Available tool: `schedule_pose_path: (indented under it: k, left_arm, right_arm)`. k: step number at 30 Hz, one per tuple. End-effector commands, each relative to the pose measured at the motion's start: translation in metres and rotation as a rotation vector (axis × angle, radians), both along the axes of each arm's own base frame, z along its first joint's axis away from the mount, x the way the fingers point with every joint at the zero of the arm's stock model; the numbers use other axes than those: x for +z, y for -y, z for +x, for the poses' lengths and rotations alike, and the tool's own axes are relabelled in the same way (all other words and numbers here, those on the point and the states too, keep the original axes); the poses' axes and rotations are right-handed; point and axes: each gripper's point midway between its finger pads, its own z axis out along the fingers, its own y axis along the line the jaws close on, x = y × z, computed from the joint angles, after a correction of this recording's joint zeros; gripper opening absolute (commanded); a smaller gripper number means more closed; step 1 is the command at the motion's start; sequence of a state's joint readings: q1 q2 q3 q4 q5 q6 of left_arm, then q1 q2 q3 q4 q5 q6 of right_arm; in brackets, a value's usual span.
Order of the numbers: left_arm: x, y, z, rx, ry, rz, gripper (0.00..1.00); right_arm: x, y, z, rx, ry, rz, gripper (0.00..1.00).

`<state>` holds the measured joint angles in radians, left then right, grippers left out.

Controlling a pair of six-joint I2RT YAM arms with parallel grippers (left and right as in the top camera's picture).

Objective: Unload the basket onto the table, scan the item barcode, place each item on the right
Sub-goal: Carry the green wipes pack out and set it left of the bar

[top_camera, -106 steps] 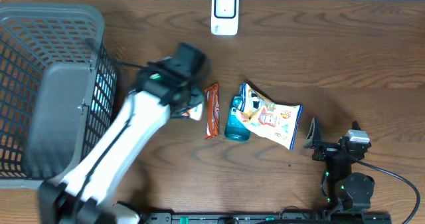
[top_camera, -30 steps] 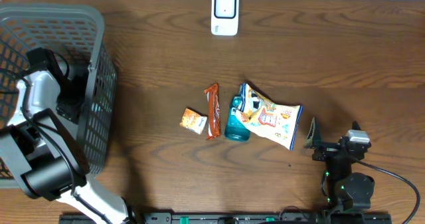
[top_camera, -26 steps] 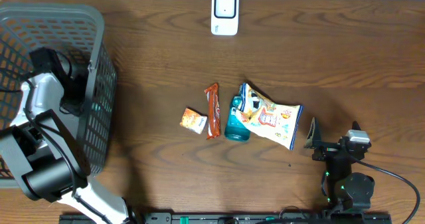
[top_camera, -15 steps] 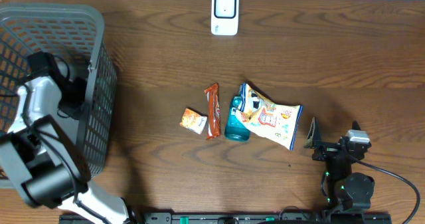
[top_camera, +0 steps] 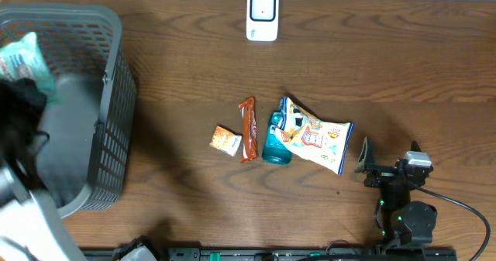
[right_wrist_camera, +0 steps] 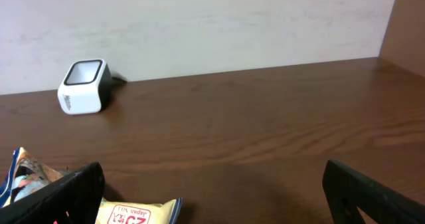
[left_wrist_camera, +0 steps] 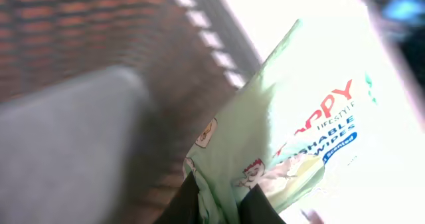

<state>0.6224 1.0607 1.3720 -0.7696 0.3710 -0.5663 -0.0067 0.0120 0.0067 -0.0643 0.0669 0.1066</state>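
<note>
My left gripper swings over the basket's rim and down beside the small orange box next to release the pack [top_camera: 27, 56], as bare tabletop lies open there.
A pale green pack of wipes [left_wrist_camera: 285, 137] hangs pinched between my left gripper's [left_wrist_camera: 220, 204] two dark fingers, which are shut on its lower edge. From overhead the same pack [top_camera: 27, 56] shows blurred above the grey basket [top_camera: 108, 121] at the far left, with the left gripper [top_camera: 22, 81] just below it. The white barcode scanner [top_camera: 262, 15] stands at the table's back edge, also visible as the scanner [right_wrist_camera: 83, 86] in the right wrist view. My right gripper [top_camera: 384, 169] rests open at the front right; between the right gripper's [right_wrist_camera: 212, 191] fingers there is nothing.
Mid-table lie a small orange box [top_camera: 226, 141], a red snack bar [top_camera: 247, 128], a teal bottle [top_camera: 275, 141] and a colourful snack bag [top_camera: 314, 135]. The snack bag's corner [right_wrist_camera: 136, 214] lies just ahead of the right gripper.
The left gripper, down inside the basket before, has shut on the wipes pack and risen with it above the basket. The right arm has stayed still.
</note>
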Motion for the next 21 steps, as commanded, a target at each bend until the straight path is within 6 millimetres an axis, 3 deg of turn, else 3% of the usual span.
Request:
schedule_pose_path:
  k: [1,7,8,9,10,13,16,21]
  left_arm:
    - [0.016,0.074,-0.009,-0.243,0.069,-0.095,0.08]
    - [-0.008,0.175,-0.027,-0.629,-0.003,-0.101,0.07]
    - [-0.016,0.191,-0.028,-0.686,-0.027,-0.104,0.07]
    - [-0.036,0.213,-0.03,-0.761,-0.093,-0.097,0.08]
    - [-0.051,0.222,-0.031,-0.789,-0.141,-0.082,0.07]
    - [-0.098,0.234,-0.03,-0.768,-0.298,-0.018,0.07]
    - [-0.151,0.229,-0.025,-0.614,-0.474,0.047,0.07]
    - [-0.209,0.234,-0.015,-0.449,-0.64,0.062,0.07]
  right_arm:
    - [0.0,0.001,0.0,-0.005,0.001,0.012,0.99]
    - [0.0,0.001,0.0,-0.005,0.001,0.012,0.99]
    - [0.0,0.001,0.0,-0.005,0.001,0.012,0.99]
    - [0.0,0.001,0.0,-0.005,0.001,0.012,0.99]
    - [0.0,0.001,0.0,-0.005,0.001,0.012,0.99]
    - [0.0,0.001,0.0,-0.005,0.001,0.012,0.99]
    - [0.0,0.001,0.0,-0.005,0.001,0.012,0.99]
    - [0.0,0.001,0.0,-0.005,0.001,0.012,0.99]
